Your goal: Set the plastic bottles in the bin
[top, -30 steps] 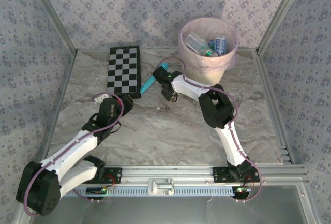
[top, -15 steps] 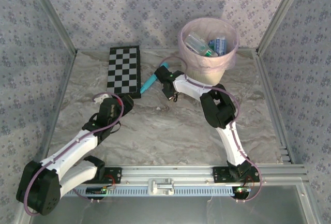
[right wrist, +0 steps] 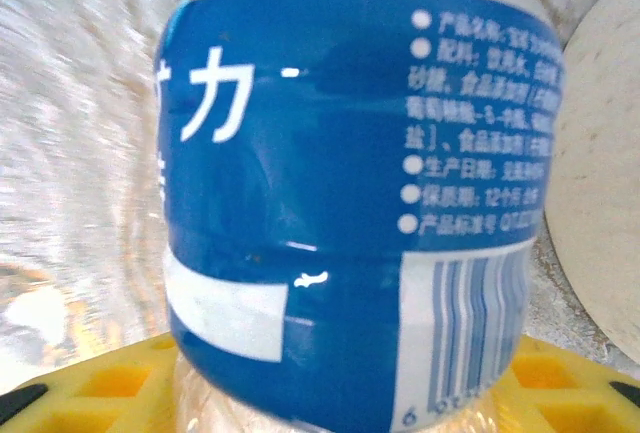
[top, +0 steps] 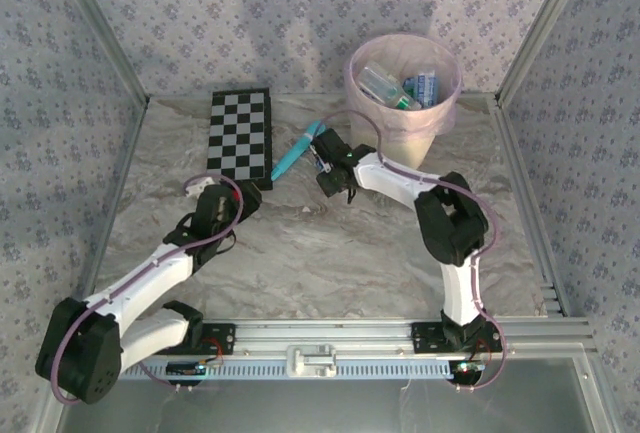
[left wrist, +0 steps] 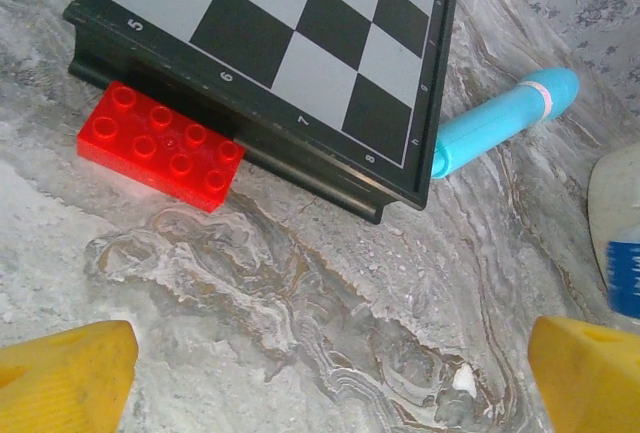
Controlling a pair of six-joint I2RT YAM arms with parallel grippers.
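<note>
My right gripper lifts the bottle up and outward over the bin's opening next and releases it there, because the other bottles already lie inside the bin's liner.
A clear plastic bottle with a blue label stands between the yellow fingers of my right gripper, which is shut on it. From above, that gripper sits left of the bin's foot, and the arm hides most of the bottle. The cream bin with its pink liner holds clear plastic boxes and a blue-labelled bottle. My left gripper is open over bare marble below the checkerboard. Its yellow fingertips stand far apart with nothing between them.
A black-and-white checkerboard lies at the back left, with a red toy brick against its near edge. A teal wand lies between the board and my right gripper. Metal frame rails border the table, and the bin's cream wall is close right of the held bottle.
My right gripper has closed on the blue-labelled bottle and drifted slightly right and nearer. Its elbow has swung out to the right. The left arm shifted a little.
</note>
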